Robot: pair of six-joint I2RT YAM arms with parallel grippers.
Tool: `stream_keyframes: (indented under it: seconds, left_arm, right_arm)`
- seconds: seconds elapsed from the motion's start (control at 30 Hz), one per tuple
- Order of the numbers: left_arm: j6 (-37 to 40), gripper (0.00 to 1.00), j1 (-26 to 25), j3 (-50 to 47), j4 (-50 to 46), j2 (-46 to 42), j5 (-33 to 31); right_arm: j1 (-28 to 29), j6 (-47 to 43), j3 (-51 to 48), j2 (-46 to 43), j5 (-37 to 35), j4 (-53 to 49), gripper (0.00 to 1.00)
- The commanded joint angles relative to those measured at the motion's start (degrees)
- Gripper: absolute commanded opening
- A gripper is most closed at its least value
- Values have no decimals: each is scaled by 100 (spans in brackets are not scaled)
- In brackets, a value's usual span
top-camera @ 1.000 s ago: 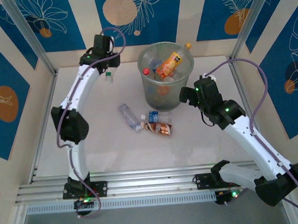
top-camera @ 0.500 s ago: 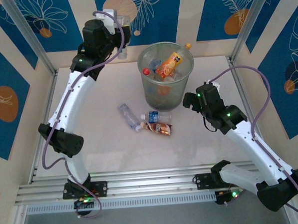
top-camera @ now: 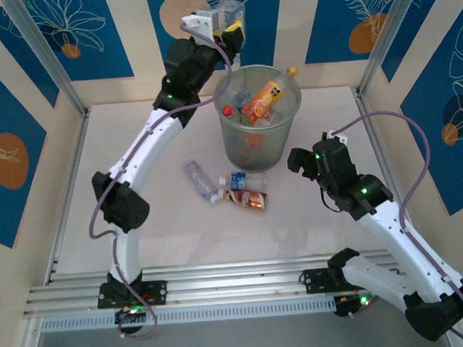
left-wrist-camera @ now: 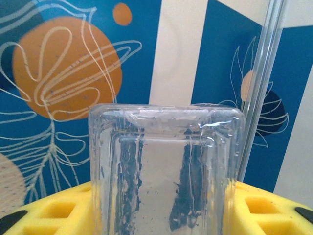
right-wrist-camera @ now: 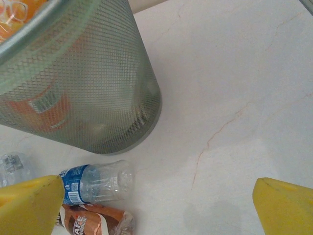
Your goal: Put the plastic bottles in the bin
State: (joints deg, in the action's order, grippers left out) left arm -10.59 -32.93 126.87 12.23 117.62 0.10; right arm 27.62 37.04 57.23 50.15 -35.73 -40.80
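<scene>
The clear plastic bottle (top-camera: 231, 12) is still in my left gripper, high up and to the left of the bin's opening, so the gripper should next go down and swing over the bin's opening to let go of the bottle.
My left gripper (top-camera: 227, 24) is raised above the back-left rim of the bin (top-camera: 237, 138) and is shut on a clear plastic bottle (top-camera: 231, 12). In the left wrist view that bottle (left-wrist-camera: 166, 166) stands squeezed between the yellow pads (left-wrist-camera: 274, 210). The grey-green mesh bin holds several bottles, among them an orange-labelled one (top-camera: 265, 96). Three bottles lie on the table in front of it: a clear one (top-camera: 201, 180), a blue-labelled one (top-camera: 243, 181) (right-wrist-camera: 95, 182) and a brown-labelled one (top-camera: 245, 198) (right-wrist-camera: 93, 220). My right gripper (top-camera: 296, 161) (right-wrist-camera: 156, 210) hovers open, low beside the bin's right side (right-wrist-camera: 83, 83).
Metal frame posts (top-camera: 43, 59) rise at the table's back corners before blue patterned walls. A rail (top-camera: 222, 287) runs along the near edge by the arm bases. Bare table (right-wrist-camera: 230, 98) lies to the right of the bin.
The left arm has lifted the clear bottle from the table's back left and swung it right, up over the bin's rim. The right arm drifted slightly right and nearer.
</scene>
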Motion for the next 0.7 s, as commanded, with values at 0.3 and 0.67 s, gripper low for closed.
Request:
stream_keyframes:
  seconds: [0.3,0.67]
  left_arm:
    - [-21,43,-109,1182,1001,1334,474]
    - [-107,46,-113,1202,807,1787,546]
  right_arm:
    - [-6,-110,-141,-483,202,-6,99]
    - [7,-30,-199,-585,267,-3,99]
